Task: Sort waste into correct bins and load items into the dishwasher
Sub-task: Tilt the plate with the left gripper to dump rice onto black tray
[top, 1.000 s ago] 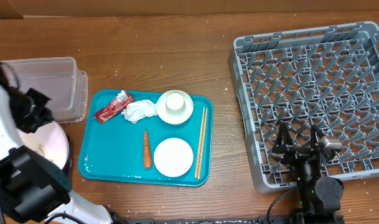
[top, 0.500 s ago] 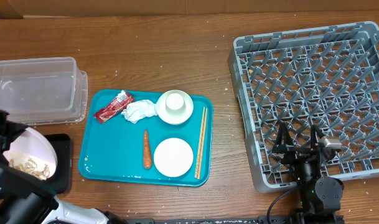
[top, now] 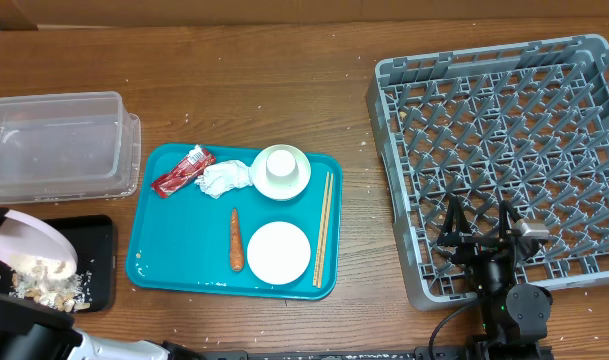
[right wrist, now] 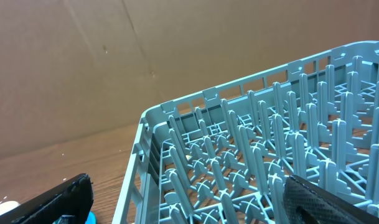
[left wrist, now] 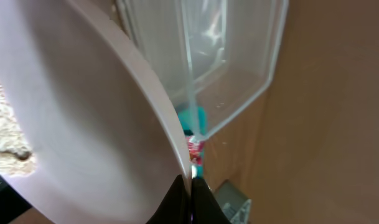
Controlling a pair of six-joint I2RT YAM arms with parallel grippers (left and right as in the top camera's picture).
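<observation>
Next, my left gripper needs to swing from the black tray (top: 96, 255), level the plate and release it on the teal tray's end beside the carrot, since that spot lies bare.
My left gripper (left wrist: 190, 204) is shut on the rim of the pale-pink plate (left wrist: 83, 112), held steeply tilted over the black tray (top: 96, 255). Rice scraps (top: 46, 281) lie at the plate's low edge and on the tray; they also show in the left wrist view (left wrist: 5, 134). The clear tub (top: 59, 145) stands behind. The red wrapper (top: 182, 171), tissue (top: 224, 178), carrot (top: 235, 240), white plate (top: 278, 251), chopsticks (top: 324, 228) and a cup in a bowl (top: 281, 167) lie on the teal tray (top: 174, 262). My right gripper (top: 479, 238) is open and empty over the grey dish rack (top: 504, 140).
The rack fills the right side of the table, its pegs close under my right gripper's fingers (right wrist: 335, 199). The teal tray lies mid-table. The left arm's body (top: 24, 330) sits at the front left corner beside the black tray.
The left arm moved the pink plate left above the black tray and tipped it steeper; rice slid to its low edge and onto the tray. The right arm has not moved.
</observation>
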